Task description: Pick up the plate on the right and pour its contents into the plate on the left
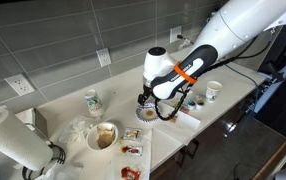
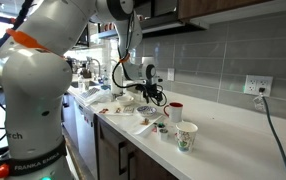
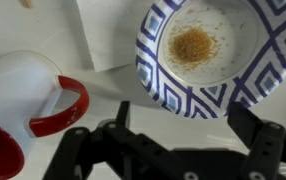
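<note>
The patterned plate's rim facing the mug (image 1: 156, 115) is below my open gripper; I need to ease toward the mug and lower astride it, clear of the heap.
In the wrist view a blue-and-white patterned plate (image 3: 158, 75) fills the upper right, with a small yellowish-orange heap of contents (image 3: 193, 45) at its middle. My gripper (image 3: 183, 118) is open, and its two dark fingers (image 3: 123, 115) frame the plate's near rim, the right one overlapping the rim. Nothing is held. In an exterior view the gripper (image 1: 148, 100) hangs over the counter with the patterned plate (image 1: 146, 114) just under it. The other plate, a pale bowl-like dish (image 1: 105, 135) with brownish food, lies to its left.
A red-and-white mug (image 3: 23, 100) stands close to the right of the gripper. Paper cups (image 1: 214, 90) (image 1: 93, 100) (image 2: 186, 135), a paper towel roll (image 1: 13, 140) and small packets (image 1: 131, 148) sit on the counter. The tiled wall runs behind.
</note>
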Available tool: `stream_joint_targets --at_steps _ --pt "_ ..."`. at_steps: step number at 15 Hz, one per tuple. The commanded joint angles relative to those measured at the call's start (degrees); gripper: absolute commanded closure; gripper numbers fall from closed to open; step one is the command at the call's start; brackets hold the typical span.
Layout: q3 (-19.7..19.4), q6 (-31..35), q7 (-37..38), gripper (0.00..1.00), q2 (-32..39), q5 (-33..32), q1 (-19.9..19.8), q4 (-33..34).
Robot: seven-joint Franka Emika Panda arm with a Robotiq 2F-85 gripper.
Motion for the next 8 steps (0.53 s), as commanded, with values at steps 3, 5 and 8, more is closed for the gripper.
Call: stream_joint_targets --at_steps 3,5,8 --pt "-1.62 -1.03 -3.34 0.0 4.36 -0.77 0.37 4.33" --pt "-1.51 -1.44 -4.86 0.0 4.93 -0.61 0.05 4.81" --pt "-1.11 -1.85 -6.86 0.0 5.6 -0.35 -0.46 5.27"
